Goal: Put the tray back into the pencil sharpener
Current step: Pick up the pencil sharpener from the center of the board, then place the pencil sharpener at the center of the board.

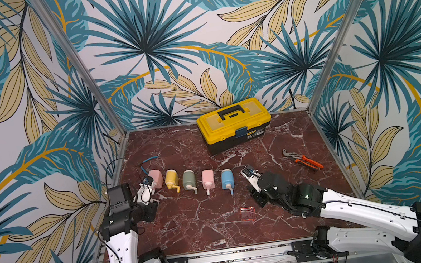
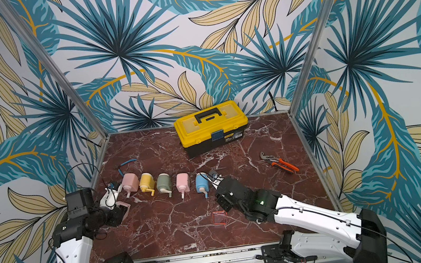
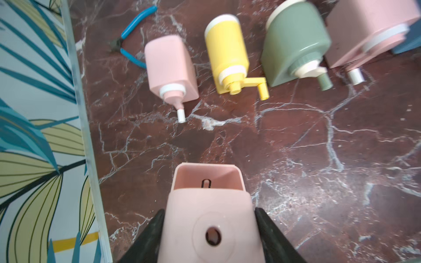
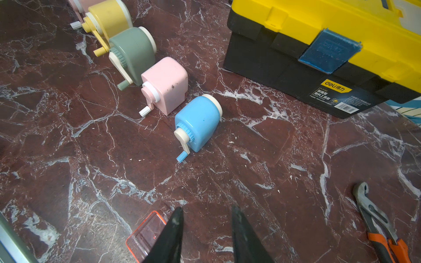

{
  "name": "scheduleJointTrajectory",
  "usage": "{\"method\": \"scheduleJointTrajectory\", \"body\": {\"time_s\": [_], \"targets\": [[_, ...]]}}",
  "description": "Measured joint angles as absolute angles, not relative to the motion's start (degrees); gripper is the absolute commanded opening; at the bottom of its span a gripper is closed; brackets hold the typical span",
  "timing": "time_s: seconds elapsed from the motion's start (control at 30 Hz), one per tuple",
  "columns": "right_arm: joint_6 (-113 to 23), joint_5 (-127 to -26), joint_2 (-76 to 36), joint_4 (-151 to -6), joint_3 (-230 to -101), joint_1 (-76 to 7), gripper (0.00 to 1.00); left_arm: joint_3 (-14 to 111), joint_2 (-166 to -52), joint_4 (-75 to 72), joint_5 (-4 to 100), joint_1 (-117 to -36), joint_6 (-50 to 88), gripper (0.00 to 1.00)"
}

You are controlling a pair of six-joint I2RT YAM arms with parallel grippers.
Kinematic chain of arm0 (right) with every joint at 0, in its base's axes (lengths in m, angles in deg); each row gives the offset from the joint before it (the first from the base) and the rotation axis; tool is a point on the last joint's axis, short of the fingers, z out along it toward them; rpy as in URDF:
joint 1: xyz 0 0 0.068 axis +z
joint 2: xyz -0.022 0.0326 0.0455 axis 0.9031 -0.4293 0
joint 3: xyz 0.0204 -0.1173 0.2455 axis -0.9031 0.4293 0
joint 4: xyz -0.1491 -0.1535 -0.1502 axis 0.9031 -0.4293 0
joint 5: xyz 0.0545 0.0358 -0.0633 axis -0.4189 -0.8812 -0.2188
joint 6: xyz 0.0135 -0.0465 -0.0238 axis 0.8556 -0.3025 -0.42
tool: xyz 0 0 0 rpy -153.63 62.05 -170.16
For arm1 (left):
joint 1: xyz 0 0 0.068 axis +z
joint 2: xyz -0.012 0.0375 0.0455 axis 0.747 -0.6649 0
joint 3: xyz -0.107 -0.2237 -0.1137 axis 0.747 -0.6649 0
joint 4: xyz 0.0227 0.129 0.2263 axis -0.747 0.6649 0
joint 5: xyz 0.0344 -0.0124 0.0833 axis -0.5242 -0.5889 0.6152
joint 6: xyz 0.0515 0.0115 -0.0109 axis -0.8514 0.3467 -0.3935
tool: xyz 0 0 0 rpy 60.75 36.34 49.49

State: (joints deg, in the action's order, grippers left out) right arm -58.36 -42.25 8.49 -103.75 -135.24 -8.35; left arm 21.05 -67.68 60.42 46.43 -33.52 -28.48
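Observation:
The tray [image 1: 248, 213] is far from the empty slot, so my left gripper should swing and turn toward the tray, lower the sharpener onto the bare tabletop beside the tray and release it.
My left gripper [image 3: 209, 210] is shut on a pink pencil sharpener [image 3: 206, 198], its black fingers pressing the two sides. The sharpener's tray slot is open to the wrist camera's view and stands empty. In a top view this held sharpener [image 2: 124, 206] sits at the table's left edge, with the left gripper [image 2: 119, 205] on it. The tray [image 1: 248, 213] is a clear red-rimmed box lying alone on the table near the front middle. My right gripper [image 4: 207, 207] hangs open and empty over the table, with the tray [image 4: 145, 234] just beside one finger.
Several other sharpeners stand in a row: pink [image 1: 155, 178], yellow [image 1: 172, 179], green [image 1: 189, 180], pink [image 1: 207, 179], blue [image 1: 227, 179]. A yellow toolbox [image 1: 234, 123] stands at the back. Orange pliers [image 1: 302, 159] lie at right, blue cutters [image 1: 148, 162] at left.

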Motion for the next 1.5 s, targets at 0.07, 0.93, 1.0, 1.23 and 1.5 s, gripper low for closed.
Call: {"method": "scheduleJointTrajectory", "body": {"time_s": [0.07, 0.93, 1.0, 1.23, 1.5], "targets": [[-57.85, -42.22, 8.22, -103.99, -135.61, -8.35, 0.37, 22.30, -66.89, 61.07, 45.09, -35.82, -28.11, 0.51], [-38.12, -38.14, 15.76, -110.22, -132.99, -8.35, 0.35, 33.82, -98.95, 62.47, 49.64, -87.44, -29.99, 0.54], [-37.24, -37.41, 16.46, -110.90, -132.46, -8.35, 0.35, 35.72, -103.67, 62.36, 50.71, -89.54, -29.57, 0.54], [-35.58, -35.67, 18.08, -112.93, -131.66, -8.35, 0.35, 40.59, -115.37, 62.08, 53.51, -93.63, -27.65, 0.55], [-35.10, -34.92, 18.36, -113.39, -131.42, -8.35, 0.35, 42.67, -120.72, 60.44, 57.14, -95.81, -25.53, 0.60]]}}
